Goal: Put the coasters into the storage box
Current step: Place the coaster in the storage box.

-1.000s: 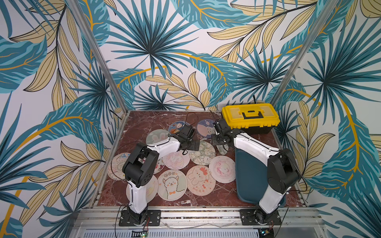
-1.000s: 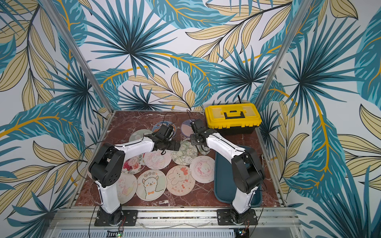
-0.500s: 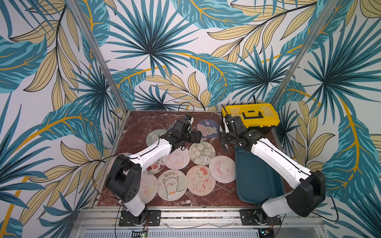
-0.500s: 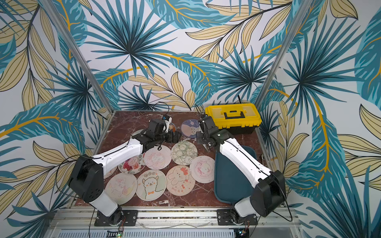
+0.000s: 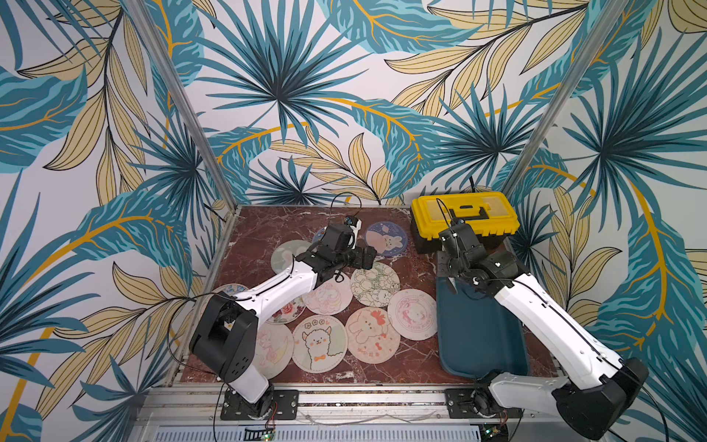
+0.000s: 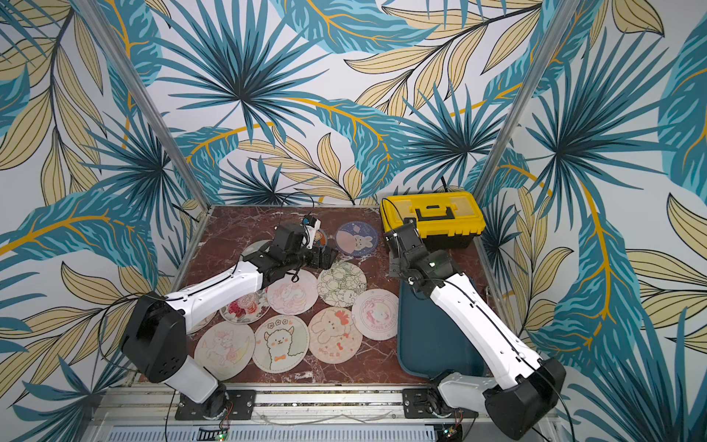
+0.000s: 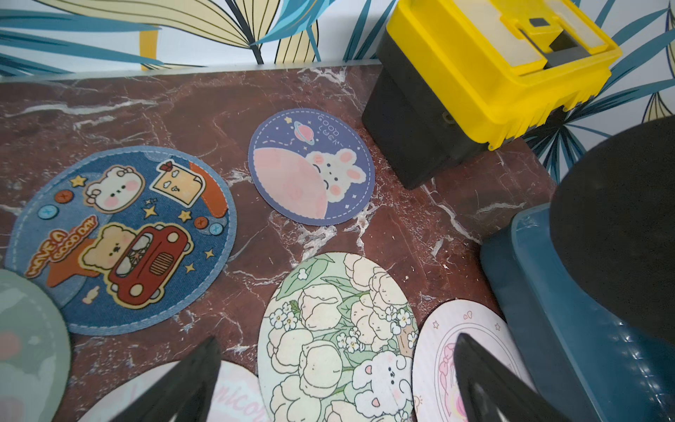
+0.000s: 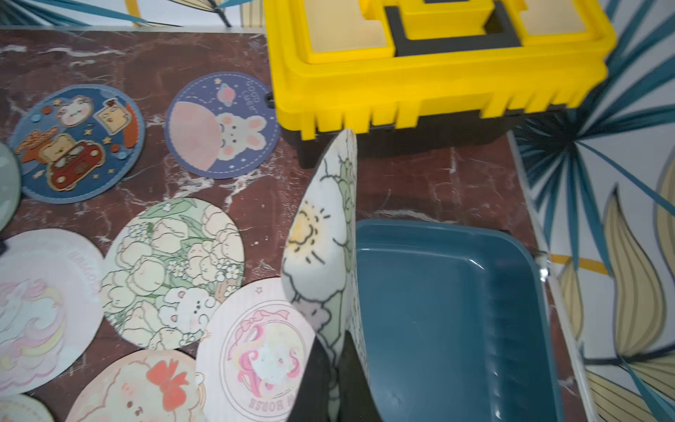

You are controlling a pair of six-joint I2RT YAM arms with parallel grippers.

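My right gripper moves down into the teal box [image 5: 478,333] next and releases the flower coaster onto the far part of the box's bottom, which lies below the gripper and looks empty.
Several round cartoon-print coasters lie on the red marble table, among them a tulip coaster [image 5: 375,284], an alpaca one [image 5: 319,343] and a blue rabbit one [image 5: 385,238]. The teal storage box [image 5: 478,333] sits at the right with nothing showing on its floor [image 8: 449,314]. My right gripper [image 8: 338,350] is shut on a pale green flower coaster [image 8: 321,234]. It holds the disc on edge over the box's far left rim. In both top views it [image 5: 449,281] hangs at the box's far left corner. My left gripper [image 7: 336,369] is open above the tulip coaster [image 7: 336,339], holding nothing.
A yellow-lidded black toolbox [image 5: 465,216] stands at the back right, just behind the box. A dark blue bear-and-car coaster [image 7: 120,241] lies at the back, left of the rabbit one. Metal frame posts and leaf-print walls close in the table.
My right arm has swung from the middle of the table to the right, carrying the flower coaster to the storage box's far rim. The left arm has risen and hovers near the tulip coaster.
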